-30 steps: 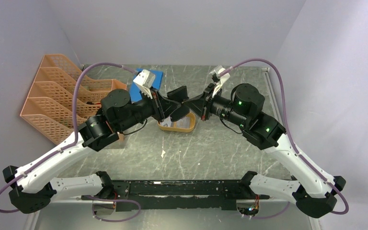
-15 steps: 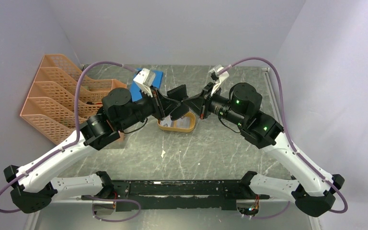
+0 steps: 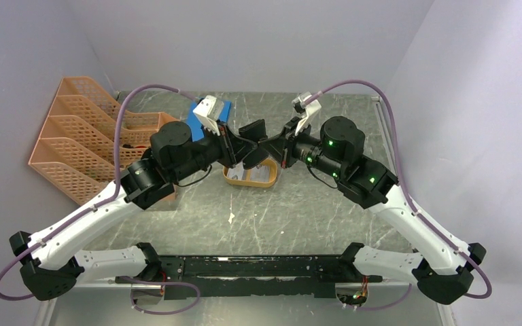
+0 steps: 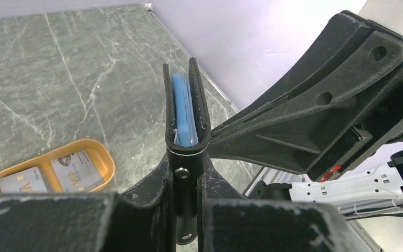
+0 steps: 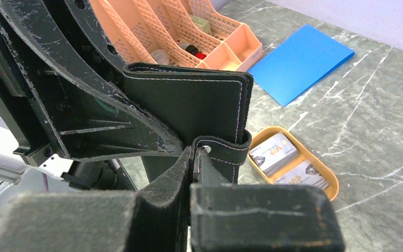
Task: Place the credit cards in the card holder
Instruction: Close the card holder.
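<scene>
The robot will next move its left gripper back and down to release the black card holder [image 3: 253,140] on the bare tabletop nearer the robot's base than the dish, because that spot is empty.
The black card holder [image 3: 253,140] hangs in the air between both grippers, above the orange oval dish [image 3: 234,179]. My left gripper [image 3: 246,148] is shut on its lower spine; the left wrist view shows it edge-on [image 4: 186,118] with blue-clear pockets inside, almost closed. My right gripper [image 3: 273,145] is shut on the holder's strap [image 5: 225,149] next to the cover [image 5: 189,105]. Two pale grey stacks of VIP cards [image 5: 273,152] [image 5: 304,173] lie in the dish, and they also show in the left wrist view [image 4: 76,168].
A blue flat sheet [image 5: 299,63] lies at the far side of the table. An orange mesh organiser [image 3: 81,136] stands at the far left. The dish rim [image 5: 330,184] lies under the two grippers on the grey marble table.
Both wrists have shifted slightly toward the far side, the right arm a little leftward. The holder stays gripped between them.
</scene>
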